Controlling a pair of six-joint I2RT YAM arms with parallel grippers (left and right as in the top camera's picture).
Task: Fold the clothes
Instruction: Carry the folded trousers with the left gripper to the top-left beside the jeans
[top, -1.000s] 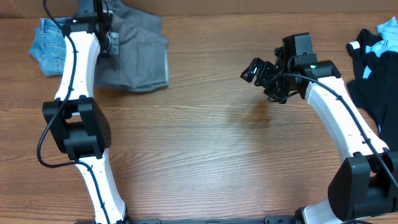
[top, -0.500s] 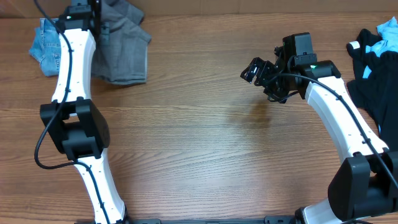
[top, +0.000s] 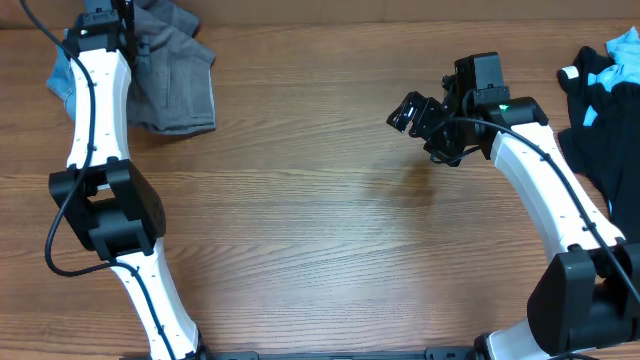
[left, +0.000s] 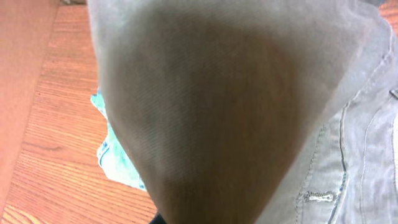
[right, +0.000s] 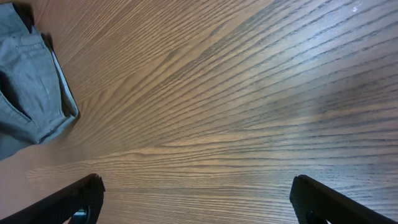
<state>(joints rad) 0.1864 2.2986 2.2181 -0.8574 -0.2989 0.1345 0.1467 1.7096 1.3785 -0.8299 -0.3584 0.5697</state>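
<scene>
The robot should next spread the bunched trousers' hem in its left gripper to the left in the overhead view, over the light-blue jeans (top: 60, 80) (left: 119, 160), and let it go.
The grey trousers (top: 178, 80) lie bunched at the table's far left corner. My left gripper (top: 108, 12) is at the far edge, shut on a hem of them. In the left wrist view the lifted grey cloth (left: 205, 106) fills the frame and hides the fingers; a stitched seam (left: 348, 162) shows to the right. The light-blue jeans (top: 60, 80) lie just left of the trousers, partly under my left arm, and show in the left wrist view (left: 115, 158). The black garment with light-blue parts (top: 600, 110) lies at the far right. My right gripper (top: 413, 113) hovers open and empty over bare wood (right: 199, 205).
The wooden table (top: 330, 230) stretches between the arms. The trousers also show at the upper left of the right wrist view (right: 31, 93). The table's far edge runs just behind my left gripper.
My left gripper has moved left and toward the far edge, dragging the grey trousers with it, closer to the jeans. The right arm has not moved.
</scene>
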